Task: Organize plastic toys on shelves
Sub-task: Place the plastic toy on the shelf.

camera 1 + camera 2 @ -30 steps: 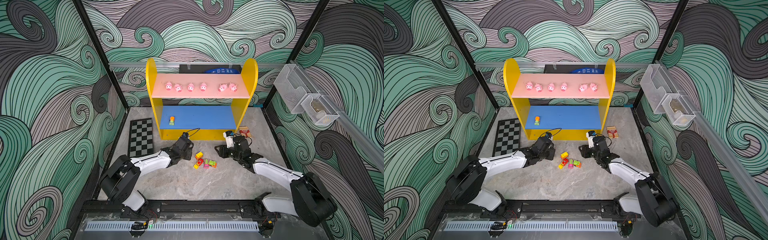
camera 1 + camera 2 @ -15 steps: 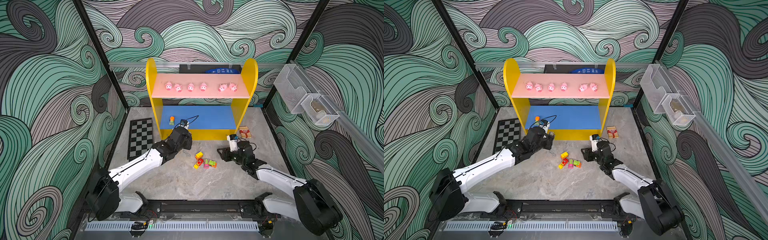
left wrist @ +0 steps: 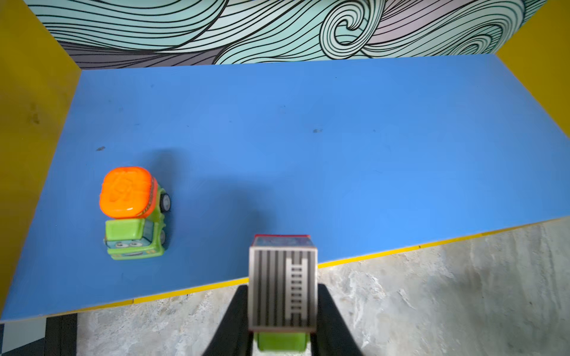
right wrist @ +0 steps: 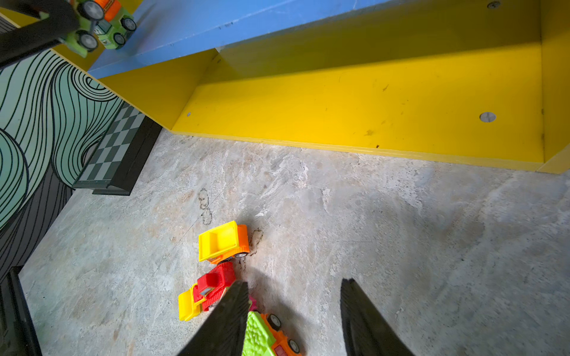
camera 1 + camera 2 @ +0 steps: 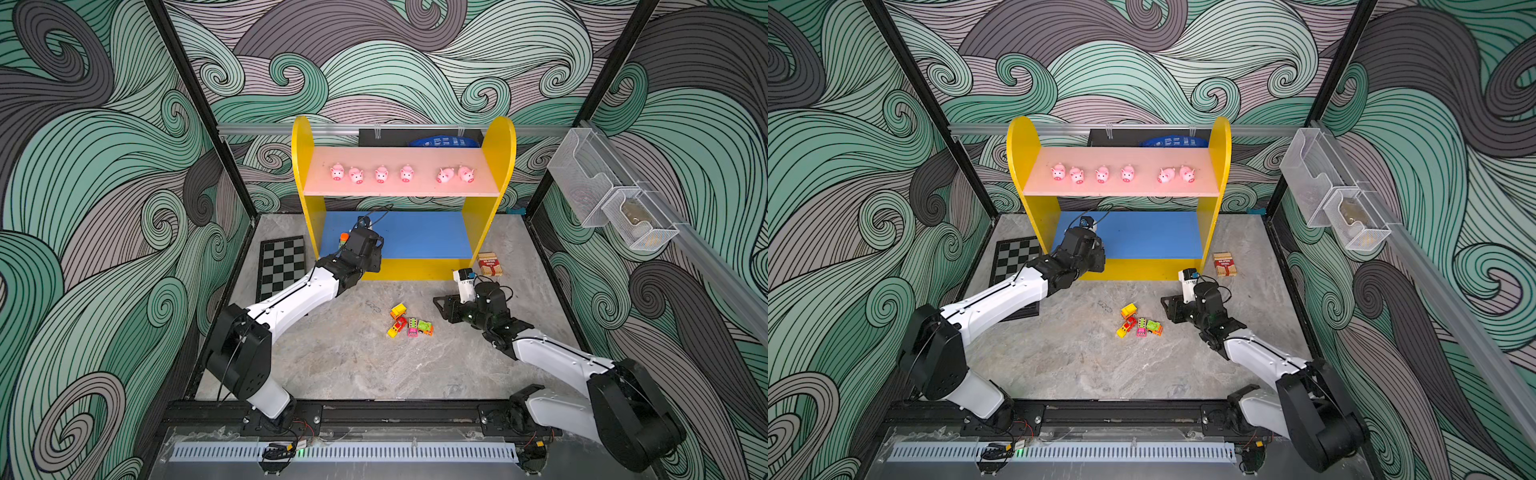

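The part of the blue board beside the orange-and-green truck is empty. Next I will move the toy vehicle in my left gripper outward and then down onto that spot and let go of it.
The yellow shelves stand at the back. Several pink pigs line the pale pink upper board. An orange-and-green truck sits on the blue lower board, near its left end. My left gripper is at that board's front edge, shut on a toy vehicle with a grey ladder top and green cab. On the floor lie a yellow truck, a red-and-yellow loader, a pink vehicle and a green-and-orange truck. My right gripper is open just over the green-and-orange truck.
A grey-black checkerboard lies on the floor left of the shelves. A red-and-tan card box lies by the shelves' right foot. Wire mesh baskets hang on the right wall.
My left arm has reached from the floor beside the vehicles up to the blue board, carrying the ladder vehicle. The right arm has shifted slightly back and stays open.
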Controlling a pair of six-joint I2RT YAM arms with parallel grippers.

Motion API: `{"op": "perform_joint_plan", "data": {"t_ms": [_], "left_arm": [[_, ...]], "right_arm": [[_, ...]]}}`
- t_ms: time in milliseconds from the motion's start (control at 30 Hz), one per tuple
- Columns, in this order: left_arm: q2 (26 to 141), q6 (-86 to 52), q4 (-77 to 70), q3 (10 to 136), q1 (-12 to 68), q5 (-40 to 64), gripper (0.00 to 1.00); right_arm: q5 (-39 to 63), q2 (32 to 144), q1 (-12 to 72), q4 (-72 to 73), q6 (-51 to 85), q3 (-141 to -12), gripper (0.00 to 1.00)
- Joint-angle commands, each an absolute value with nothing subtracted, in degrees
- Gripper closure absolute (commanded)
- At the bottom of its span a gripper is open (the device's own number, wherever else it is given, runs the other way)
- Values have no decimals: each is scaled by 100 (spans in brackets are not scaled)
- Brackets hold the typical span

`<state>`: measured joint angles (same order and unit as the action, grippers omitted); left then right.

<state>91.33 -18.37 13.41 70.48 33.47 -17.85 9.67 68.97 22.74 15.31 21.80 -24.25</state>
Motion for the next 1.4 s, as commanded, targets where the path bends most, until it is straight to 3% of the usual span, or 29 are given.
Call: {"op": "perform_joint_plan", "data": {"t_ms": [0, 1033, 1367], "left_arm": [[9260, -1709, 1355, 7430, 3225, -1930, 82], [10336, -1573, 1286, 8067, 2751, -1801, 79], [10255, -1560, 1368, 8121, 2734, -1798, 59]], "right_arm": [[1063, 6831, 2239, 1679, 2162, -2388, 48], [1174, 6943, 2240, 1679, 2231, -2437, 47], [1169, 6987, 2240, 1679, 2224, -2461, 47]]}}
